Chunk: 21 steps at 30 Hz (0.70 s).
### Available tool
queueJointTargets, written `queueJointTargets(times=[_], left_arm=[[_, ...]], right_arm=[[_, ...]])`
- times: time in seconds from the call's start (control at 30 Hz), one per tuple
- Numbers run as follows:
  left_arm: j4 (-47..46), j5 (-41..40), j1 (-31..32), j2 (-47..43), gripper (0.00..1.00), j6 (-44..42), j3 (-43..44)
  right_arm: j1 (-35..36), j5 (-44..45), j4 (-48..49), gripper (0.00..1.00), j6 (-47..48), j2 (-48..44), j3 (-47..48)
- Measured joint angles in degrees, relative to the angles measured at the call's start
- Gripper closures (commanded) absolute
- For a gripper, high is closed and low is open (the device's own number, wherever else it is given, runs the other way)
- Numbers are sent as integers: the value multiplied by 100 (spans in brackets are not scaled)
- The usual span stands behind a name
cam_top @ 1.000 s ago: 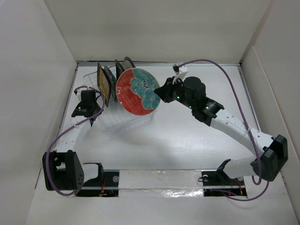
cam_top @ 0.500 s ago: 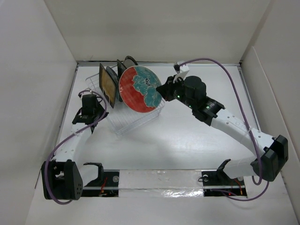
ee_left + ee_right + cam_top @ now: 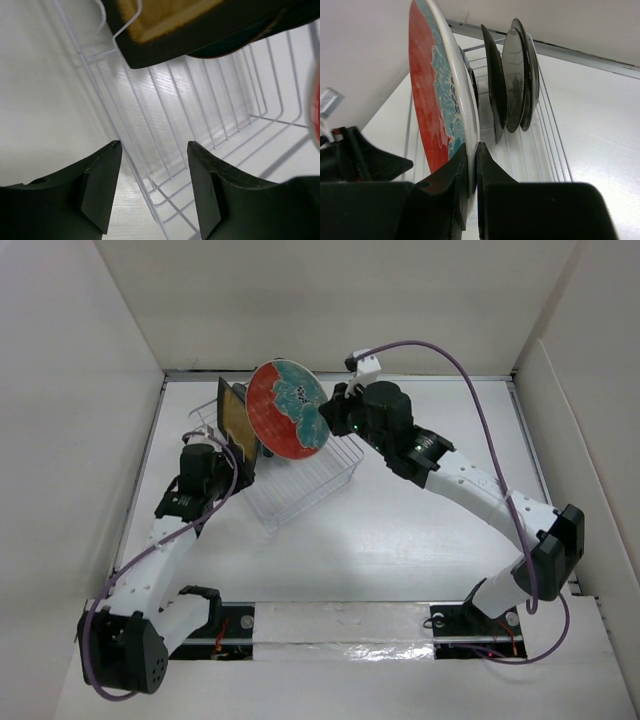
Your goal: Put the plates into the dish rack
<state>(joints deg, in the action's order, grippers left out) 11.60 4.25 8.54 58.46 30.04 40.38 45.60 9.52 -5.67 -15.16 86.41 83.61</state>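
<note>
I should move my right gripper to the left in the top view, past the square black-gold plate (image 3: 234, 424), and down, because the rack's end beyond the plate is free.
My right gripper (image 3: 331, 413) (image 3: 472, 147) is shut on the rim of the red plate with teal flowers (image 3: 288, 408) (image 3: 436, 90). It holds that plate upright above the back of the clear dish rack (image 3: 305, 478) (image 3: 547, 145). A square black-gold plate (image 3: 234, 424) (image 3: 165, 25) stands on edge at the rack's left end. Other dark plates (image 3: 514, 75) stand on edge behind it. My left gripper (image 3: 228, 466) (image 3: 153, 145) is open at the rack's left wall. A thin wire of that wall (image 3: 145, 185) runs between its fingers.
White walls enclose the table on the left, back and right. The rack sits askew at the back left, its right corner (image 3: 355, 468) pointing toward the middle. The right arm (image 3: 470, 490) arches over the table's right half.
The left gripper has opened after being shut at the rack's left wall. The rack has shifted and turned to the right. The right arm has lifted the red plate up and back-left.
</note>
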Motion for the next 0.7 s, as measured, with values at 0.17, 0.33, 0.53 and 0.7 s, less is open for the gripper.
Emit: queueJointTargets(times=[0.17,0.33,0.53,0.7], left_arm=[[81,-197,20,-866,48,-55,345],[-306,-579,20,-2022,55,-31,411],[-673,-914,2,-2723,55,-24,433],[-640,-1016,2,-2721,55,-66,348]], right_arm=[[219,240,15,100,59,601,614],[470,555,-2,100,157,1233,1027],[866,1126,-127,100,518,2214,1856],[1093,1617,-160,100,916,2949,2605]])
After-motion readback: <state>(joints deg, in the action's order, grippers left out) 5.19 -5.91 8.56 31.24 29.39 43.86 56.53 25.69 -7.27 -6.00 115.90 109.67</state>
